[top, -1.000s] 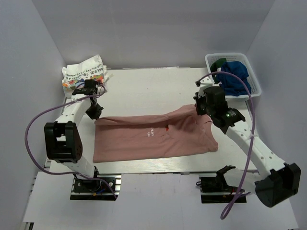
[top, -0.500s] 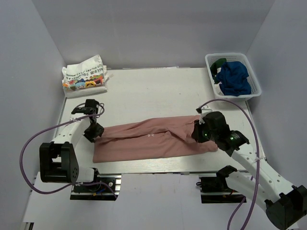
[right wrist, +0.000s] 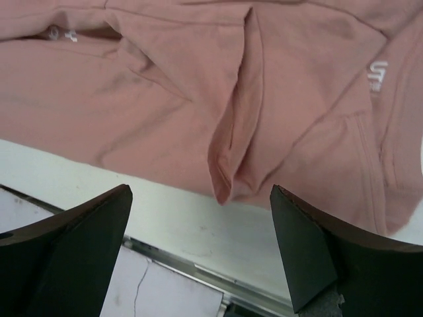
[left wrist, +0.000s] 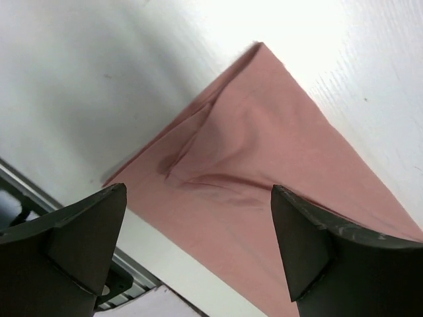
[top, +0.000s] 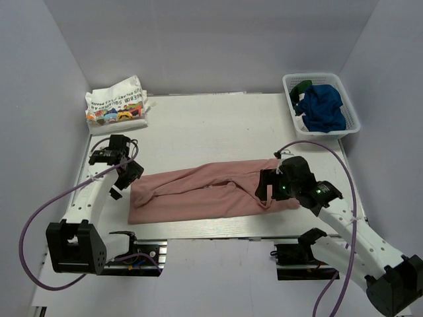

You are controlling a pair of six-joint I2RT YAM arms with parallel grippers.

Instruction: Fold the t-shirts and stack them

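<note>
My left gripper moves down, toward the right in the top view, onto the loose corner of the shirt's upper layer next and closes, because it lies atop the shirt's lower layer.
A dusty pink t-shirt [top: 211, 193] lies across the front of the table, folded lengthwise into a long band. My left gripper [top: 125, 181] hovers over its left end, open, nothing between the fingers; the left wrist view shows the shirt's [left wrist: 264, 165] corner below the left gripper [left wrist: 198, 191]. My right gripper [top: 266, 188] stands open over the right end; in the right wrist view a creased fold of the shirt [right wrist: 165, 99] hangs free just beyond the right gripper [right wrist: 201, 191]. A folded white t-shirt with colourful print [top: 115, 105] sits back left. Navy blue [top: 322, 109] and dark green [top: 303, 86] t-shirts fill the basket.
The white mesh basket [top: 291, 82] stands at the back right corner. The table's metal front rail [top: 211, 231] runs just below the pink shirt. Bare white tabletop [top: 211, 125] stretches behind the shirt. Grey walls close in left, right and back.
Both grippers carried the pink shirt's far edge toward the front, folding it over, then opened and let go. The shirt is now a narrower band.
</note>
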